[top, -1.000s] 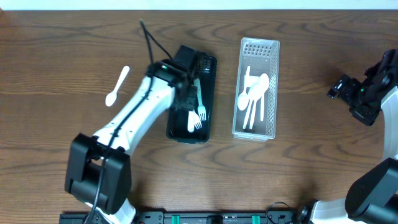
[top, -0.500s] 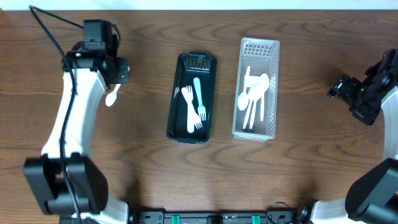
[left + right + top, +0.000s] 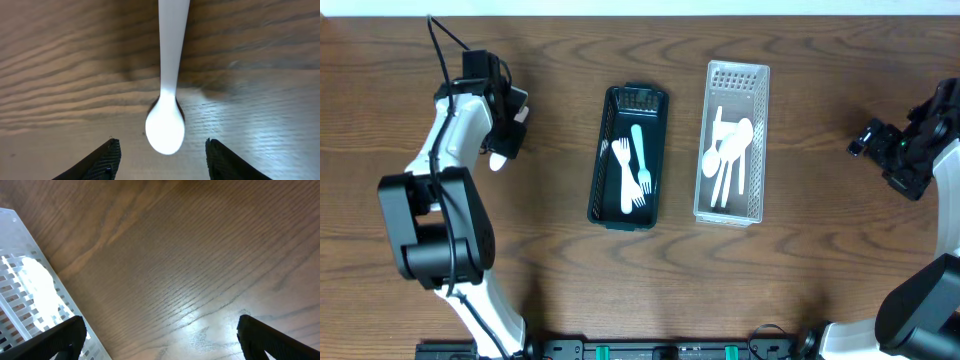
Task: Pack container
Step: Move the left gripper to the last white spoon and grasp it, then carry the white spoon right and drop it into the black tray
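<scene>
Next, my left gripper lowers its open fingers around the bowl of the white plastic spoon (image 3: pixel 500 158) below it, then closes.
A white plastic spoon (image 3: pixel 500 158) lies on the wooden table at the far left, mostly hidden under my left arm. In the left wrist view the spoon (image 3: pixel 166 125) lies bowl toward the camera, between the fingers. My left gripper (image 3: pixel 508 140) (image 3: pixel 162 160) is open, just above the spoon, not touching it. A black bin (image 3: pixel 658 150) at the centre holds three forks, two white and one teal. A clear slotted bin (image 3: pixel 762 100) to its right holds several white spoons. My right gripper (image 3: pixel 868 140) (image 3: pixel 160 340) is open and empty at the far right.
The clear bin's corner (image 3: pixel 25 280) shows at the left of the right wrist view. The table's far edge runs along the top of the overhead view.
My left arm swung from the black bin to the far left, then dropped over the loose spoon. The same three forks still lie in the black bin. The right arm has not moved.
</scene>
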Controlling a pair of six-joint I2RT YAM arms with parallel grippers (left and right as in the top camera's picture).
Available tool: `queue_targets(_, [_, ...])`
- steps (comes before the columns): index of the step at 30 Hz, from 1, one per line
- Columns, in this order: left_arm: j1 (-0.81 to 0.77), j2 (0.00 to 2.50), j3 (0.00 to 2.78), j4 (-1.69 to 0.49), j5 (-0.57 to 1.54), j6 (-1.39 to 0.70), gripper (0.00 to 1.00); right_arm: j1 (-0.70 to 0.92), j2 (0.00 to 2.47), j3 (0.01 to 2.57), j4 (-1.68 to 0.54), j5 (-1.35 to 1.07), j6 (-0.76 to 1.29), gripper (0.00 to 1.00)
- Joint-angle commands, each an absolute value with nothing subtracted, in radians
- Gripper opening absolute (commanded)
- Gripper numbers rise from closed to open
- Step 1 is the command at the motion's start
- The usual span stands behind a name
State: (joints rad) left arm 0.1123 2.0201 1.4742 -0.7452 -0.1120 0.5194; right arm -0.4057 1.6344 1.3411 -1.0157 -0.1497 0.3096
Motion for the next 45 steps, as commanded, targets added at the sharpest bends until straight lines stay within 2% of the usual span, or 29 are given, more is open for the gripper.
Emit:
queue_targets(1, [0.135,2.064,1.475,-0.741,-0.117,0.557,0.58,-0.412,1.641,1.337,-1.014,-0.138,0.298,0.99])
queue_targets(5, [0.155,2.095,1.475,-0.743,-0.109,0.552,0.59,-0.412,1.641,1.337,-1.015,-0.138,0.298,0.99])
queue_targets(14, [0.207,2.111,1.475,-0.731,0.047,0.488,0.59,-0.412,1.641,1.337,-1.026,-0.138,0.298,0.99])
queue_targets(22, [0.205,2.177,1.475,-0.759,0.057,0.481,0.59,-0.412,1.641,1.337,-1.033,-0.138,0.298,0.99])
queue_targets(24, [0.205,2.182,1.475,-0.761,0.057,0.481,0.58,-0.412,1.641,1.337,-1.037,-0.138,0.298,0.99])
queue_targets(29, [0.205,2.181,1.475,-0.765,0.057,0.481,0.4,-0.412,1.641,1.337,-1.045,-0.138,0.298,0.99])
queue_targets(39, [0.205,2.146,1.476,-0.822,0.057,0.45,0.33,-0.412,1.641,1.337,-1.055,-0.139,0.298,0.99])
queue_targets(45, [0.188,1.951,1.477,-0.842,0.057,0.419,0.31,-0.412,1.641,1.337,-1.06,-0.139,0.298,0.99])
